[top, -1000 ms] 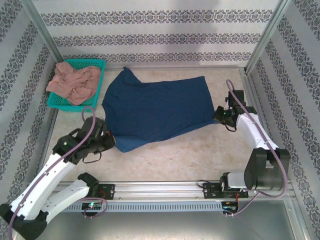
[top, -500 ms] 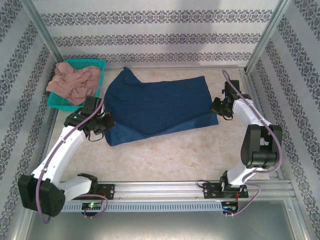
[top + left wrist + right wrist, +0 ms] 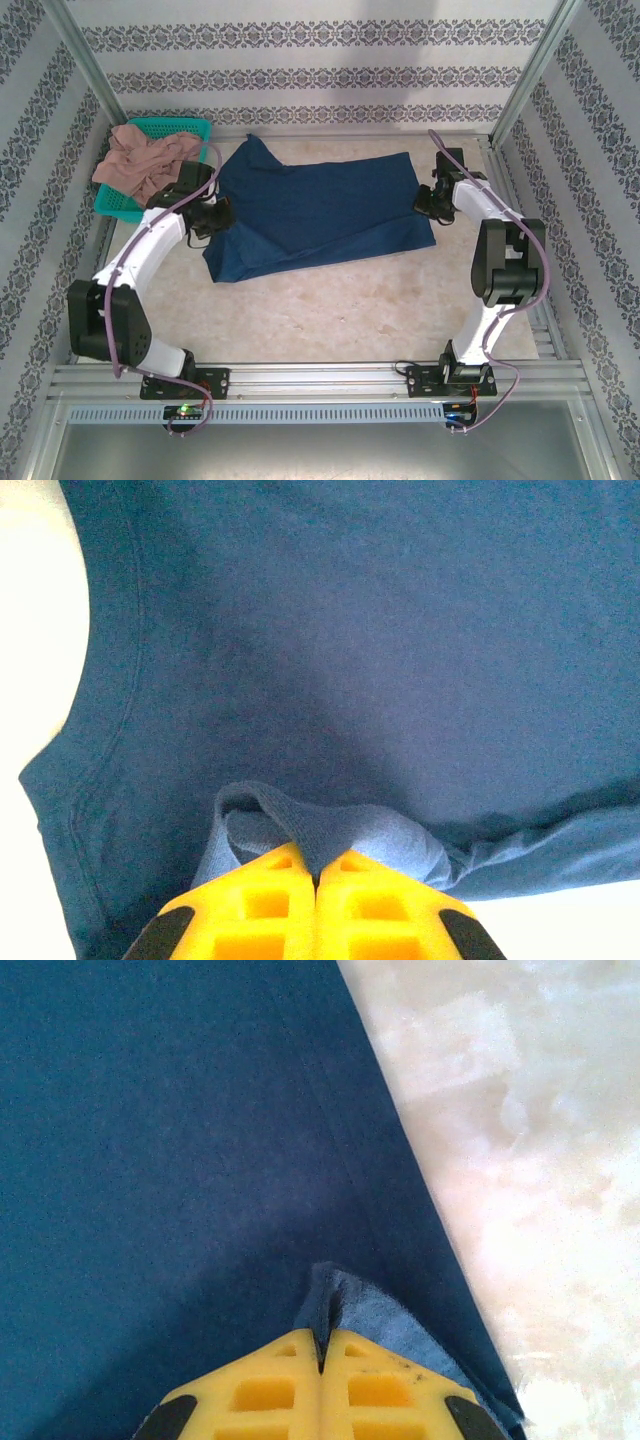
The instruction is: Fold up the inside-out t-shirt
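Note:
The near part of the shirt already lies doubled, so the robot's right gripper should next ease slightly outward, low over the cloth beside the shirt's side edge, and release its pinch.
The inside-out t-shirt is dark navy and lies across the back half of the table, its near edge doubled over onto itself. My left gripper is at the shirt's left side, shut on a pinch of navy cloth between its yellow fingers. My right gripper is at the shirt's right edge, likewise shut on a small fold of the cloth between yellow fingers. The shirt spreads out ahead of that grip.
A teal basket holding a pinkish-tan garment stands at the back left, close behind my left arm. Patterned walls and metal posts enclose the table. A metal rail runs along the near edge.
Both grippers have carried the shirt's near edge away from me, towards the back of the table, folding it over the rest. Both arms are stretched farther out.

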`<action>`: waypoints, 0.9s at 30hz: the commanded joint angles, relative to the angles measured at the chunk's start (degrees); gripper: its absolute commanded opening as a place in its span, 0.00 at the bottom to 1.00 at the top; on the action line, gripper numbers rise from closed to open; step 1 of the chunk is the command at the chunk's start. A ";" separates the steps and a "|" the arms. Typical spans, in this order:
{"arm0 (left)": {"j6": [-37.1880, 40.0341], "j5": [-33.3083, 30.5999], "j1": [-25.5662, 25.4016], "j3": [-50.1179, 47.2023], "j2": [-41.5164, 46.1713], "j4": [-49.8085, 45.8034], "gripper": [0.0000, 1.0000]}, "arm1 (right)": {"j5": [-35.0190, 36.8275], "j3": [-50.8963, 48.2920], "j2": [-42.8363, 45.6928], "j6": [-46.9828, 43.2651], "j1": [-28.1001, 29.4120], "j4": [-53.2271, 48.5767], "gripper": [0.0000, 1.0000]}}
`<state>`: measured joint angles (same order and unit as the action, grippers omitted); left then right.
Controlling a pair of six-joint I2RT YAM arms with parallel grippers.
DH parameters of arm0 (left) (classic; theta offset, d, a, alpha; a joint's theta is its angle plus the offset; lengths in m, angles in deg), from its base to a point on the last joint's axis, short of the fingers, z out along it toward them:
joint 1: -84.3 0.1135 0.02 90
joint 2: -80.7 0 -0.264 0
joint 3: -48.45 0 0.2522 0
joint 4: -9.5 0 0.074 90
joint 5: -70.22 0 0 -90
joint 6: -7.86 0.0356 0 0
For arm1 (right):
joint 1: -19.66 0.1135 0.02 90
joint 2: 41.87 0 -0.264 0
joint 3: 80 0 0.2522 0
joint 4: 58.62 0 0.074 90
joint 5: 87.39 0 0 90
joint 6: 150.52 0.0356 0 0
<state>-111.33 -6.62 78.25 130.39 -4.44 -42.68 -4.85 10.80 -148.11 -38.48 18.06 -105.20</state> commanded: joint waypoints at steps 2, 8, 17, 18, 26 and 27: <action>2.25 1.42 1.45 3.75 -3.80 2.48 0.04 | 3.35 2.54 -1.94 -1.58 0.35 -1.67 0.00; 2.62 2.26 2.43 7.53 -7.58 2.27 0.04 | 4.21 4.58 -3.48 -2.00 0.29 -2.49 0.00; 3.16 2.93 3.73 9.60 -9.43 1.63 0.02 | 4.83 5.23 -3.95 -2.43 0.19 -3.22 0.00; 3.35 3.36 3.97 9.60 -9.13 1.29 0.02 | 4.95 5.19 -3.74 -2.53 0.18 -3.47 0.00; 3.54 3.80 6.13 7.58 -6.15 1.45 0.00 | 4.89 3.21 -2.00 -2.99 -0.17 -2.95 0.00; 3.59 3.95 6.16 7.64 -6.53 1.51 0.01 | 4.59 3.36 -2.39 -2.97 -0.15 -2.79 0.00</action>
<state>-109.27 -3.47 83.68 138.20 -12.64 -41.28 -1.09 14.62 -151.21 -40.47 18.01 -107.58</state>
